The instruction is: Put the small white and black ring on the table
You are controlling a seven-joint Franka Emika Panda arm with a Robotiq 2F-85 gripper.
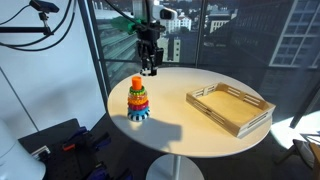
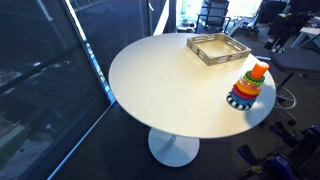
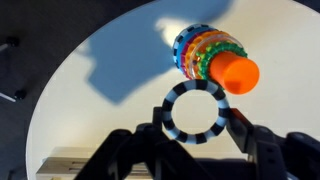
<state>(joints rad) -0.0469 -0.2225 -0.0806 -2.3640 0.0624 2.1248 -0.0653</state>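
Next, my gripper comes down beside the multicoloured stack and sets the white and black ring (image 3: 174,112) on the bare tabletop to release it, since that patch lies empty.
In the wrist view my gripper (image 3: 198,128) is shut on the small white and black ring (image 3: 174,112), gripping it by its two sides above the round cream table (image 3: 100,110). The multicoloured stack of rings with an orange top (image 3: 212,55) stands just beyond the ring. In an exterior view the gripper (image 1: 149,66) hangs above the table (image 1: 190,135), behind and above the stack (image 1: 138,100); the ring is too small to make out there. The stack (image 2: 247,88) and table (image 2: 170,85) also show in an exterior view where the gripper is out of frame.
A rectangular light wooden tray (image 1: 210,115) sits on the table away from the stack; it also shows in an exterior view (image 2: 205,52) and at the wrist view's lower left (image 3: 70,160). Windows and a dark pillar stand behind the table. Office chairs are nearby.
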